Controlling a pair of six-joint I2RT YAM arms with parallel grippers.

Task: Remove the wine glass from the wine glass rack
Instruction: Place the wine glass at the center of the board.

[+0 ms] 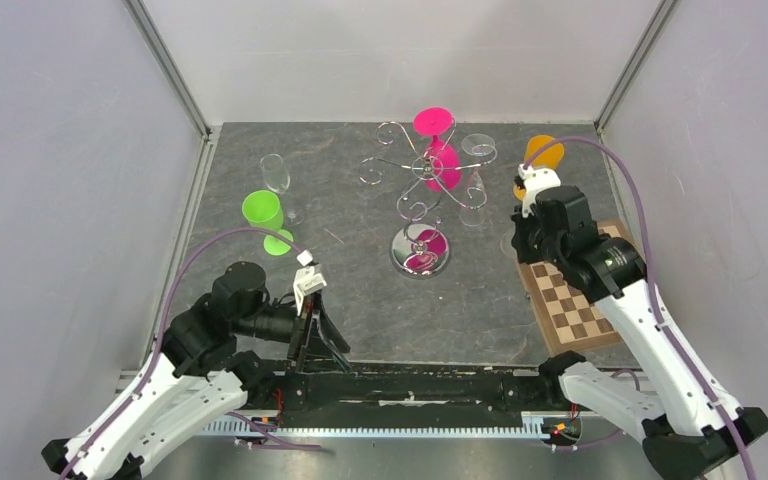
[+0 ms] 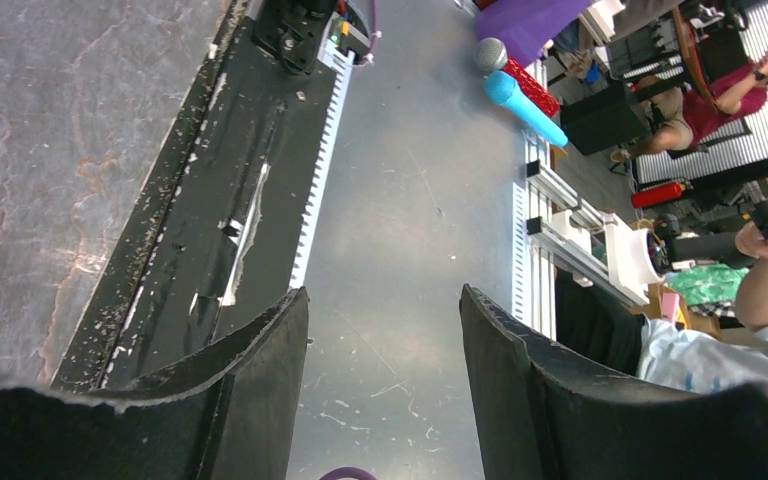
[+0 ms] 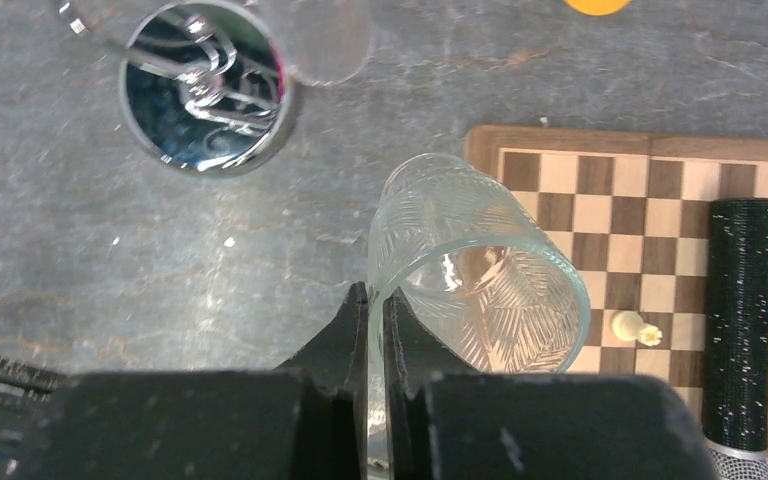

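Next, the right gripper carries the etched glass outward, lowers it and releases it, since the tabletop between orange glass and wall (image 1: 584, 182) (image 3: 705, 78), outward and below, is bare.
The chrome wine glass rack (image 1: 422, 180) stands mid-table on its round mirrored base (image 3: 205, 95). A pink wine glass (image 1: 438, 150) and a clear wine glass (image 1: 476, 180) hang upside down from its scroll arms. My right gripper (image 3: 376, 300) is shut on the rim of a clear etched glass (image 3: 480, 270), one finger inside and one outside. It holds the glass right of the rack, over the chessboard's left edge. In the top view this gripper (image 1: 522, 238) hides that glass. My left gripper (image 2: 385, 310) is open and empty, pointing down past the table's near edge (image 1: 310, 325).
A green wine glass (image 1: 263, 212) and a clear one (image 1: 276, 175) stand at the left. An orange glass (image 1: 545, 155) stands at the back right. A chessboard (image 3: 650, 200) at the right carries a black microphone (image 3: 740, 320) and small white pieces (image 3: 632, 327).
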